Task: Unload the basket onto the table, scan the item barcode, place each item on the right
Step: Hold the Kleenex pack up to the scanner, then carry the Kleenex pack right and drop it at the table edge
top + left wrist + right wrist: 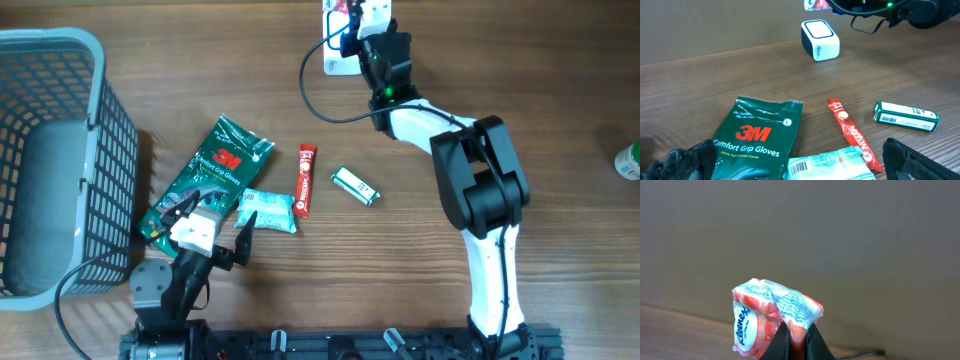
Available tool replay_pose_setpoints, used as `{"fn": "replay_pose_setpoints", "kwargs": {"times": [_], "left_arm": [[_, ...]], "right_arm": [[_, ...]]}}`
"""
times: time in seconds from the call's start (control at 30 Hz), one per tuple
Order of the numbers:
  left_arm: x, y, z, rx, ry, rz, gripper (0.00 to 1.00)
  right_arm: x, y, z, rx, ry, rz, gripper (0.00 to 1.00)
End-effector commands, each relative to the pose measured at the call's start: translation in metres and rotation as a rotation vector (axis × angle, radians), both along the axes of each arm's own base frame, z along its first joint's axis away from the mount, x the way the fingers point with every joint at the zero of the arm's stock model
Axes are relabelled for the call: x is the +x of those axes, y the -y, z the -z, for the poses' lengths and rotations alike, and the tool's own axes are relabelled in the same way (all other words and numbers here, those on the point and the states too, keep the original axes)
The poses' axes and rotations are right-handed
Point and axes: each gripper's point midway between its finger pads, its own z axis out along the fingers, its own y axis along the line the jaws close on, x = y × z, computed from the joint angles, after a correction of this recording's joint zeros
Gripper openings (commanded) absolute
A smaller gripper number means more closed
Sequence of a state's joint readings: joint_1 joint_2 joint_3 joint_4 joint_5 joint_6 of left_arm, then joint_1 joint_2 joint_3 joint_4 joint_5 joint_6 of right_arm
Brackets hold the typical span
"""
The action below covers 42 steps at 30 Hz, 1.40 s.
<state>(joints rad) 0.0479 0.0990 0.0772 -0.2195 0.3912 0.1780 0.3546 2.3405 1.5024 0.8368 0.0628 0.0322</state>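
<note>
I need to lower my right gripper next, to the right in the overhead view, beside the round green-white item, and release the pack on the clear tabletop.
My right gripper (797,330) is shut on the lower edge of a red-and-white Kleenex tissue pack (772,312), which it holds up in the air. In the overhead view this gripper (365,22) is at the table's far edge, and the pack (350,8) hangs above the white barcode scanner (336,58). The left wrist view shows the scanner (820,40) as a white box with a dark-rimmed top. My left gripper (215,238) stands open and empty near the front edge, over a teal pack.
A grey basket (50,160) fills the left side. On the table lie a green 3M gloves packet (215,165), a teal tissue pack (268,210), a red Nescafe stick (305,180) and a small green-white box (356,186). A black cable (315,95) loops near the scanner.
</note>
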Motion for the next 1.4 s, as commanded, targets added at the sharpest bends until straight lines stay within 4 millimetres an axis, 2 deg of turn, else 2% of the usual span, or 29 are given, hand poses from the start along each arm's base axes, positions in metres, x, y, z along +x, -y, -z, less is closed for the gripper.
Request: {"fn": "replay_pose_setpoints", "kwargs": {"times": [0.0, 0.1, 0.17, 0.23, 0.3, 0.37, 0.4, 0.43, 0.47, 0.5, 0.57, 0.63, 0.7, 0.8, 0.83, 0.87, 0.9, 0.93, 0.97, 1.03, 1.1, 1.13, 1.2, 1.23, 1.27, 1.3, 1.33, 1.37], "left_arm": [[-0.001, 0.002, 0.001, -0.011, -0.001, 0.008, 1.0], [-0.001, 0.002, 0.001, -0.011, -0.001, 0.008, 1.0], [-0.001, 0.002, 0.001, -0.011, -0.001, 0.008, 1.0], [-0.001, 0.002, 0.001, -0.011, -0.001, 0.008, 1.0], [-0.001, 0.002, 0.001, -0.011, -0.002, 0.008, 1.0], [-0.001, 0.002, 0.001, -0.011, -0.002, 0.008, 1.0], [-0.001, 0.002, 0.001, -0.011, -0.001, 0.008, 1.0], [-0.001, 0.002, 0.001, -0.011, -0.001, 0.008, 1.0], [-0.001, 0.002, 0.001, -0.011, -0.002, 0.009, 1.0], [-0.001, 0.002, 0.001, -0.011, -0.001, 0.008, 1.0], [-0.001, 0.002, 0.001, -0.011, -0.002, 0.008, 1.0], [-0.001, 0.002, 0.001, -0.011, -0.002, 0.008, 1.0], [-0.001, 0.002, 0.001, -0.011, -0.001, 0.008, 1.0], [-0.001, 0.002, 0.001, -0.011, -0.001, 0.008, 1.0], [-0.001, 0.002, 0.001, -0.011, -0.002, 0.008, 1.0], [-0.001, 0.002, 0.001, -0.011, -0.001, 0.008, 1.0], [-0.001, 0.002, 0.001, -0.011, -0.001, 0.008, 1.0], [-0.001, 0.002, 0.001, -0.011, -0.002, 0.008, 1.0], [-0.001, 0.002, 0.001, -0.011, -0.001, 0.008, 1.0], [-0.001, 0.002, 0.001, -0.011, -0.002, 0.008, 1.0], [-0.001, 0.002, 0.001, -0.011, -0.001, 0.008, 1.0], [-0.001, 0.002, 0.001, -0.011, -0.001, 0.008, 1.0], [-0.001, 0.002, 0.001, -0.011, -0.002, 0.008, 1.0], [-0.001, 0.002, 0.001, -0.011, -0.002, 0.008, 1.0], [-0.001, 0.002, 0.001, -0.011, -0.001, 0.008, 1.0], [-0.001, 0.002, 0.001, -0.011, -0.001, 0.008, 1.0], [-0.001, 0.002, 0.001, -0.011, -0.001, 0.008, 1.0], [-0.001, 0.002, 0.001, -0.011, -0.001, 0.008, 1.0]], "right_arm": [[-0.002, -0.004, -0.028, 0.083, 0.002, -0.046, 0.04], [-0.008, 0.007, -0.073, 0.083, 0.02, -0.043, 0.04], [-0.014, 0.029, -0.097, 0.066, -0.03, -0.009, 0.04], [-0.02, 0.072, -0.104, 0.034, -0.135, 0.095, 0.04], [-0.029, 0.137, -0.1, -0.01, -0.238, 0.306, 0.04], [-0.048, 0.22, -0.087, -0.073, -0.351, 0.57, 0.04], [-0.057, 0.246, -0.08, -0.097, -0.393, 0.654, 0.04], [-0.07, 0.283, -0.068, -0.131, -0.455, 0.763, 0.04], [-0.09, 0.329, -0.048, -0.167, -0.547, 0.881, 0.04], [-0.105, 0.361, -0.031, -0.179, -0.616, 0.94, 0.05], [-0.132, 0.411, 0.003, -0.169, -0.731, 1.023, 0.05], [-0.15, 0.441, 0.031, -0.15, -0.813, 1.055, 0.04], [-0.18, 0.477, 0.072, -0.119, -0.923, 1.103, 0.04], [-0.209, 0.509, 0.106, -0.062, -1.014, 1.136, 0.04], [-0.208, 0.51, 0.109, -0.03, -1.011, 1.111, 0.04], [-0.199, 0.506, 0.108, 0.035, -0.988, 1.035, 0.11], [-0.192, 0.501, 0.102, 0.07, -0.963, 0.984, 0.32], [-0.186, 0.496, 0.094, 0.09, -0.94, 0.948, 0.95], [-0.178, 0.49, 0.079, 0.115, -0.902, 0.903, 1.0], [-0.161, 0.475, 0.037, 0.161, -0.804, 0.795, 0.99], [-0.153, 0.456, -0.009, 0.209, -0.715, 0.7, 1.0], [-0.155, 0.448, -0.028, 0.25, -0.688, 0.678, 1.0], [-0.171, 0.418, -0.065, 0.438, -0.675, 0.619, 1.0], [-0.191, 0.378, -0.083, 0.642, -0.744, 0.514, 1.0], [-0.197, 0.364, -0.085, 0.686, -0.778, 0.471, 1.0], [-0.211, 0.336, -0.083, 0.744, -0.863, 0.387, 1.0], [-0.218, 0.32, -0.078, 0.767, -0.923, 0.349, 1.0], [-0.232, 0.292, -0.063, 0.798, -1.049, 0.304, 1.0]]}}
